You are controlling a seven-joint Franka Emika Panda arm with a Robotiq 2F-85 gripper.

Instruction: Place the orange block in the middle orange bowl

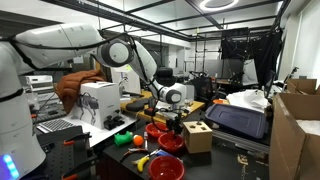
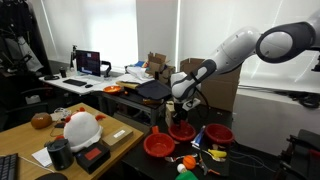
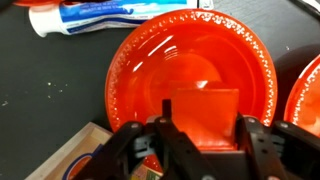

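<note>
The inside of the middle orange bowl (image 3: 188,70) is under the robot's gripper, and the bowl's patterned rim is around the held block (image 3: 205,110), so the gripper will next go down there and let go.
In the wrist view my gripper (image 3: 205,132) is shut on the orange block (image 3: 205,110). It holds the block just above the inside of an orange bowl (image 3: 135,55) with a patterned rim. In both exterior views the gripper (image 1: 172,119) (image 2: 183,111) hangs low over a row of three orange bowls. The bowl beneath it is the middle one (image 2: 182,131) (image 1: 172,143). The block is too small to make out in the exterior views.
A toothpaste tube (image 3: 95,15) lies beyond the bowl. A second orange bowl (image 3: 308,95) sits close at the right, and a wooden box (image 3: 70,155) (image 1: 197,135) at the left. The outer bowls (image 2: 158,146) (image 2: 218,133) flank the middle one. An orange ball (image 1: 122,139) lies nearby.
</note>
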